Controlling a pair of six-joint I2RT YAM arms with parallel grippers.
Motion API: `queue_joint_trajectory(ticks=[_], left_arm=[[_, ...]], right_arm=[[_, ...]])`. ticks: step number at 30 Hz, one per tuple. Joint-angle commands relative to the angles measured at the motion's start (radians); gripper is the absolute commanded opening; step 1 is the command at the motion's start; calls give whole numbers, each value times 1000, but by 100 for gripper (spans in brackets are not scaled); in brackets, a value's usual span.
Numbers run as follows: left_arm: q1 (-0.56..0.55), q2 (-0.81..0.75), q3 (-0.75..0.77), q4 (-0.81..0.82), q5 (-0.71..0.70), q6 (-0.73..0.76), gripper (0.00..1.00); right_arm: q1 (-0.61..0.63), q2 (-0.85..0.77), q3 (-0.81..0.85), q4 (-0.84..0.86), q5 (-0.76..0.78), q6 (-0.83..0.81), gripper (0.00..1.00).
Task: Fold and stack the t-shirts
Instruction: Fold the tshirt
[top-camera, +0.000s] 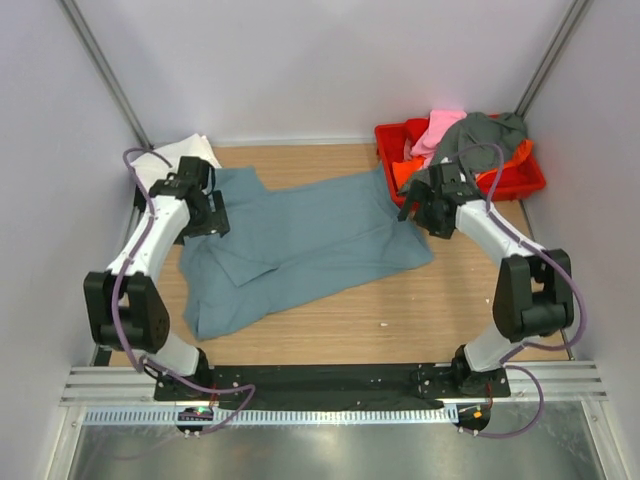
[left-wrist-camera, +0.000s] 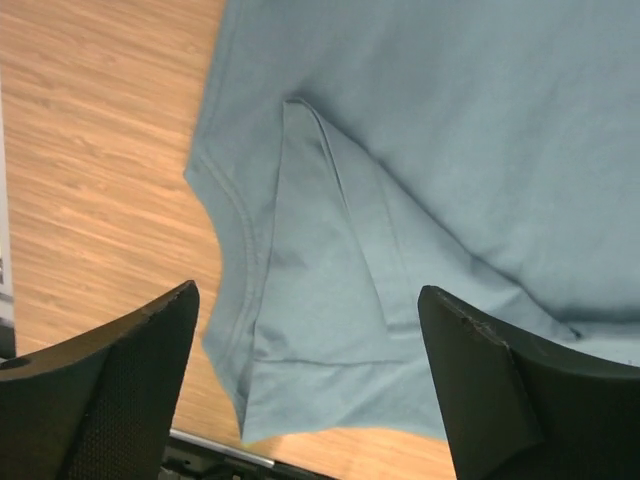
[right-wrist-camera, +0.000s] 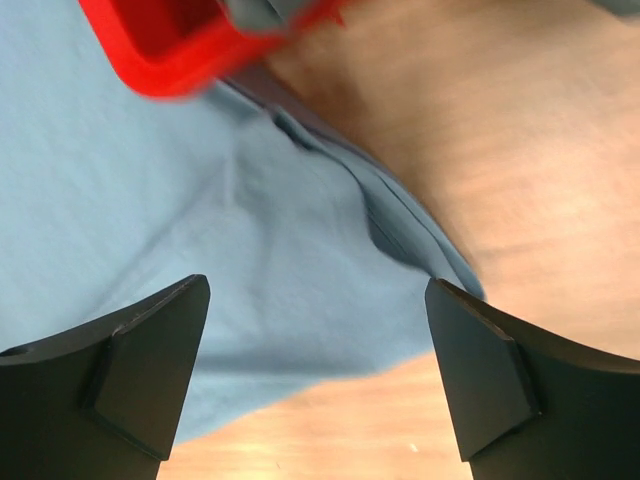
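My open right gripper goes down and back next, onto the shirt's hem corner that sticks out over wood on the crate's side.
A large dusty blue-grey t-shirt (top-camera: 300, 245) lies spread and rumpled across the wooden table. My left gripper (top-camera: 214, 218) is open and empty above its left part. In the left wrist view (left-wrist-camera: 310, 390) the jaws straddle a folded edge of the blue-grey t-shirt (left-wrist-camera: 330, 300) near its neckline. My right gripper (top-camera: 411, 207) is open and empty above the shirt's right edge. In the right wrist view (right-wrist-camera: 318, 385) the blue cloth (right-wrist-camera: 200, 230) lies below the jaws. A white t-shirt (top-camera: 185, 154) lies at the back left. Pink (top-camera: 440, 125), dark grey (top-camera: 487, 132) and orange (top-camera: 406, 173) t-shirts are heaped in the crate.
A red plastic crate (top-camera: 528, 181) stands at the back right, and its corner shows in the right wrist view (right-wrist-camera: 160, 55), just beyond the blue shirt's edge. Bare wooden table (top-camera: 400, 315) shows in front of the shirt. Grey walls close in on three sides.
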Motion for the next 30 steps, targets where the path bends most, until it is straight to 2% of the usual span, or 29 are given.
queue_joint_trajectory(ticks=[1, 2, 3, 7, 10, 11, 12, 13, 18, 21, 22, 25, 27, 30], left_arm=[[-3, -216, -40, 27, 56, -85, 94], [-5, -254, -87, 21, 64, -102, 99], [-5, -288, -117, 16, 74, -127, 99], [-5, -481, -307, 29, 160, -256, 99], [-14, -665, -517, 47, 229, -389, 97], [-61, -690, -536, 52, 214, -421, 96], [-112, -703, -522, 26, 120, -444, 96], [-150, -707, -513, 4, 85, -492, 97], [-184, -732, -637, 13, 146, -691, 95], [-212, -816, -753, 3, 107, -809, 94], [-265, -831, -761, -5, 55, -839, 97], [-305, -856, -781, -57, -7, -940, 99], [-306, -855, -828, -63, -9, -986, 99], [-309, -861, -894, -59, -27, -1024, 99]], right_arm=[[-17, -169, -88, 15, 53, -5, 96], [-17, -209, -141, 22, 38, 7, 97], [-17, -224, -169, 38, 16, 15, 97], [-17, -246, -294, 87, -73, 54, 97], [-23, -220, -375, 130, -107, 67, 97], [-33, -209, -384, 137, -120, 70, 97], [-40, -192, -393, 153, -130, 75, 97], [-46, -183, -406, 160, -133, 77, 97], [-72, -149, -410, 199, -134, 93, 97], [-81, -126, -409, 222, -136, 98, 96], [-83, -106, -407, 228, -146, 100, 96], [-89, -77, -401, 260, -168, 110, 93], [-90, -42, -391, 289, -180, 116, 90], [-89, -2, -375, 305, -202, 117, 77]])
